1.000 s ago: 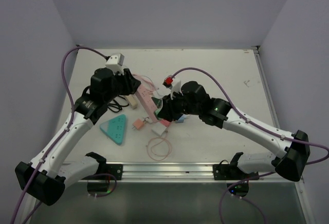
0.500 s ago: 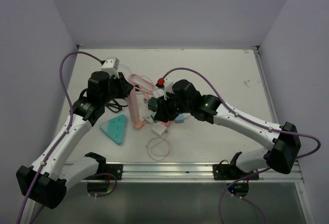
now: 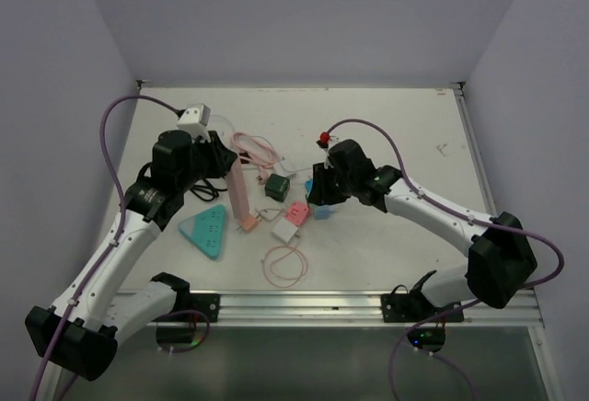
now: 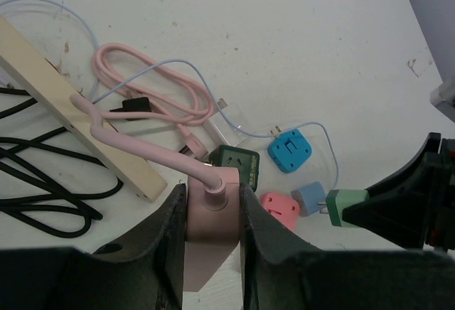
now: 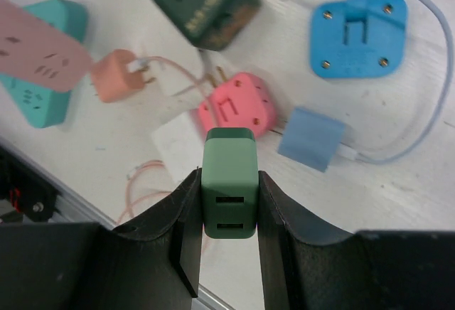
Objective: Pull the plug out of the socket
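The plug (image 4: 346, 207) is clear of the pink power strip, so the left gripper should move outward and down over the coiled pink cable (image 4: 158, 86) and let go of the power strip.
My left gripper (image 4: 213, 214) is shut on the cable end of the pink power strip (image 4: 212, 232). In the top view the strip (image 3: 238, 189) lies just right of my left gripper (image 3: 224, 160). My right gripper (image 5: 229, 176) is shut on a green plug (image 5: 229, 171) with two slots on its near face. It holds the plug above the table, apart from the strip (image 5: 41, 52). In the left wrist view the plug (image 4: 346, 207) shows to the right with bare prongs, clear of the strip. My right gripper (image 3: 317, 189) is at the table's middle.
Loose adapters lie between the arms: dark green cube (image 5: 206, 3), blue adapter (image 5: 359, 36), pink adapter (image 5: 238, 107), light blue charger (image 5: 313, 139), orange plug (image 5: 117, 75), white block (image 5: 176, 143). A teal triangular strip (image 3: 205, 232), a beige strip (image 4: 71, 114), black cables (image 4: 43, 175) and a cable loop (image 3: 283, 265) lie nearby.
The green plug has come off the pink strip. My right gripper has drawn back to the right with it. My left gripper has swung the strip left, and it now points toward the table's front.
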Robot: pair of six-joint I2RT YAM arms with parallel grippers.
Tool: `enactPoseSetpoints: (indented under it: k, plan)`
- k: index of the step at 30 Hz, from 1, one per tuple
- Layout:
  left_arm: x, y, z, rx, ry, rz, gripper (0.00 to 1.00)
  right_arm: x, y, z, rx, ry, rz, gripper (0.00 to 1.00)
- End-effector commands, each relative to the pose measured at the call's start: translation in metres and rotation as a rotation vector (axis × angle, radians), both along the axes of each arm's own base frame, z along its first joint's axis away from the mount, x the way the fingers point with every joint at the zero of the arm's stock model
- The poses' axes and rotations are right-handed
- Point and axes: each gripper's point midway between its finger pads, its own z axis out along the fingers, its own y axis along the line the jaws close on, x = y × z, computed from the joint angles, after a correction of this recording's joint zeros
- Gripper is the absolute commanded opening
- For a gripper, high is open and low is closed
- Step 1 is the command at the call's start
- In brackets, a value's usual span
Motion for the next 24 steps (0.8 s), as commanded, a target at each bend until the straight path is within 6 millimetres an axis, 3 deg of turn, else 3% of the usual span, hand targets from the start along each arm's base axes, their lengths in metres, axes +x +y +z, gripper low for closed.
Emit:
enactPoseSetpoints:
  k: [1, 3, 6, 9, 10, 13, 15, 19, 21, 24]
  plan:
    - [-0.004, -0.001, 0.018, -0.024, -0.050, -0.015, 0.00, 0.005, 0.004, -0.018, 0.070, 0.076, -0.056, 0.00]
    - [-0.005, -0.001, 0.022, -0.032, -0.060, -0.017, 0.00, 0.001, 0.007, -0.032, 0.086, 0.114, -0.044, 0.00]
    - [-0.005, 0.001, 0.026, -0.033, -0.069, -0.004, 0.00, 0.005, 0.014, -0.047, 0.118, 0.148, -0.058, 0.10]
    - [-0.003, 0.003, 0.030, -0.041, -0.074, 0.014, 0.00, 0.011, 0.013, -0.054, 0.119, 0.158, -0.081, 0.39]
    - [-0.002, 0.002, 0.031, -0.043, -0.077, 0.015, 0.00, 0.014, 0.010, -0.053, 0.112, 0.146, -0.096, 0.55]
    - [0.005, 0.002, 0.032, -0.045, -0.073, 0.032, 0.00, 0.020, -0.001, -0.048, 0.078, 0.118, -0.126, 0.78]
    - [0.013, 0.004, 0.031, -0.037, -0.070, 0.059, 0.00, 0.020, -0.008, -0.035, 0.055, 0.089, -0.123, 0.88]
    - [0.032, 0.006, 0.035, -0.040, -0.084, 0.094, 0.00, 0.019, -0.027, -0.003, 0.017, -0.002, -0.137, 0.98]
    - [0.047, 0.006, 0.035, -0.056, -0.078, 0.114, 0.00, 0.019, -0.039, 0.022, 0.014, -0.074, -0.158, 0.99]
    - [0.071, 0.007, 0.036, -0.101, -0.079, 0.135, 0.00, 0.013, -0.057, 0.043, -0.015, -0.139, -0.171, 0.99]
